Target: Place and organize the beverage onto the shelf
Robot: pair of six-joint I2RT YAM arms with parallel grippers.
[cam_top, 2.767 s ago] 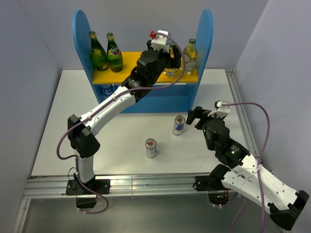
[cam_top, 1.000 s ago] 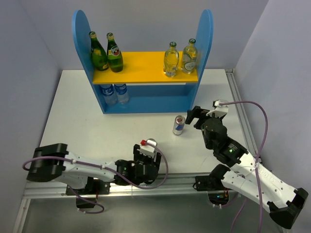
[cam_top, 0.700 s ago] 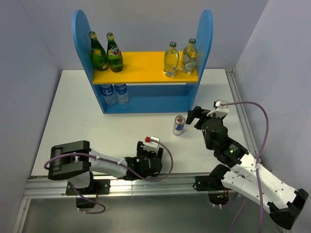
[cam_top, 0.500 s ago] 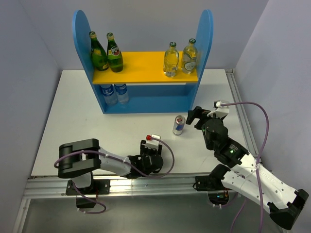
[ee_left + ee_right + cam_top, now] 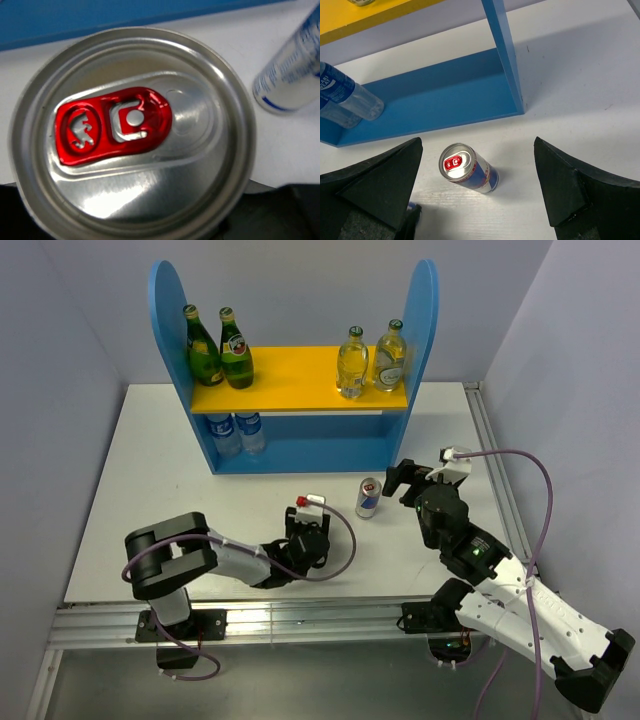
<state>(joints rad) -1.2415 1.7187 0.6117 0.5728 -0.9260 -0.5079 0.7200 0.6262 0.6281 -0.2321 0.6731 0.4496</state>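
The lower level's empty part (image 5: pixel 160 9) lies outward of my left gripper, so I should next carry the silver-red can (image 5: pixel 132 135) in that gripper outward onto it and let go.
The shelf (image 5: pixel 300 375) stands at the back, with two dark green bottles (image 5: pixel 220 350) on the left of its yellow board and two clear green-capped bottles (image 5: pixel 370 362) on the right. My left gripper (image 5: pixel 305 530) sits low over the silver-red can (image 5: pixel 132 135), which it hides in the top view. The can's top fills the left wrist view, so the jaws are partly hidden. The blue-silver can (image 5: pixel 368 498) stands upright on the table. My right gripper (image 5: pixel 403 480) is open just right of it. In the right wrist view the can (image 5: pixel 467 169) lies between the spread fingers.
Two blue-labelled water bottles (image 5: pixel 235 430) stand on the left of the shelf's lower tier and show in the right wrist view (image 5: pixel 350 97). The blue-silver can (image 5: pixel 292 70) stands close to the right of the silver-red can. The table's metal rail runs along the near edge.
My left arm came down from the shelf's top board to low over the table, in front of the shelf. It then slid its gripper forward onto the silver-red can. The right arm has not moved.
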